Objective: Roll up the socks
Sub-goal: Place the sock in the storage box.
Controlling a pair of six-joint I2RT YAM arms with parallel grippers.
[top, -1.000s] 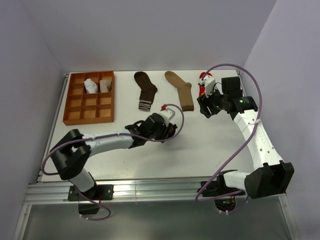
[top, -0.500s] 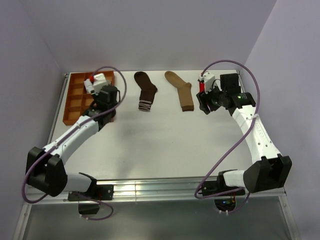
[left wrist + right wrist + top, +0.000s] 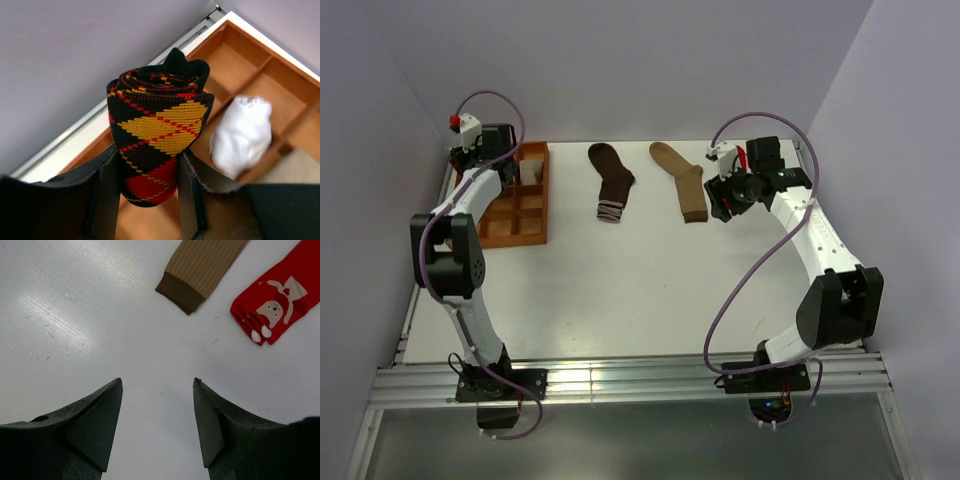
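My left gripper lowers the rolled argyle sock (image 3: pixel 157 120) into the tray's edge cell beside the white sock next and releases it, since that cell lies below my gripper.
My left gripper (image 3: pixel 147 165) is shut on a rolled black-orange argyle sock (image 3: pixel 157 120) and holds it upright over the back left corner of the orange-brown tray (image 3: pixel 250 50). A rolled white sock (image 3: pixel 242 135) lies in a tray cell just beside it. In the top view the left gripper (image 3: pixel 492 160) hangs over that tray (image 3: pixel 500 228). My right gripper (image 3: pixel 156 385) is open and empty above bare table. Ahead of it lie the tan sock's cuff (image 3: pixel 200 270) and a red sock with a white figure (image 3: pixel 272 300). A dark brown sock (image 3: pixel 610 180) and the tan sock (image 3: pixel 685 180) lie flat at the back.
A rolled beige sock (image 3: pixel 530 172) sits in a back cell of the tray. Walls close in at the back and on both sides. The right gripper (image 3: pixel 725 195) hovers by the tan sock's cuff end.
The left arm has swung from the table's middle to the tray's back left corner, carrying the rolled argyle sock. The right arm has drawn slightly back and left.
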